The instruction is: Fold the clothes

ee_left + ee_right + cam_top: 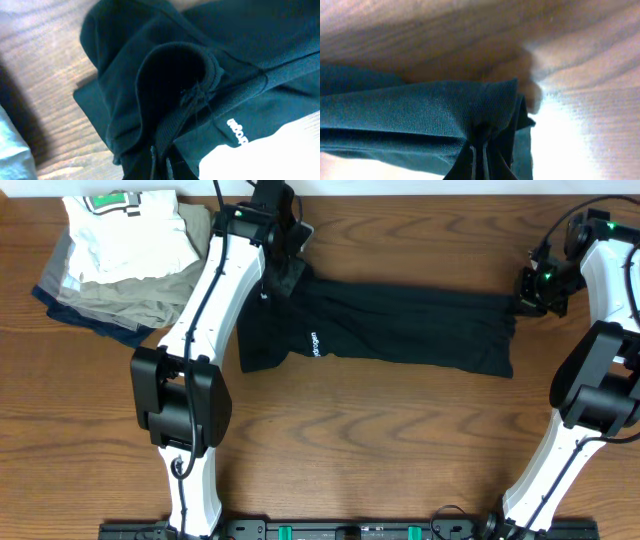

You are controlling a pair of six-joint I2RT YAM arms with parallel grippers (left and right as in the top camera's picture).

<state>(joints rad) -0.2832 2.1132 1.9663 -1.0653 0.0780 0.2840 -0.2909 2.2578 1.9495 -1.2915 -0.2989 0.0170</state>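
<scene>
Next, my right gripper will lower onto the garment's lower layer and open, as the pinched end is still held up above its lower layer on the tabletop (502, 328) (518, 145).
The black garment (390, 330) lies stretched left to right across the wooden table, with a small white logo (313, 343) near its left part. My left gripper (287, 268) is shut on the garment's upper left corner; in the left wrist view the bunched black fabric (165, 95) with the white logo (236, 131) runs into the jaws (161, 162). My right gripper (528, 298) is shut on the garment's right end; in the right wrist view the pinched cloth (430, 115) gathers into the jaws (480, 155).
A stack of folded white, khaki and navy garments (125, 255) lies at the back left, next to my left arm. The bare wooden tabletop (380, 440) spreads in front of the garment.
</scene>
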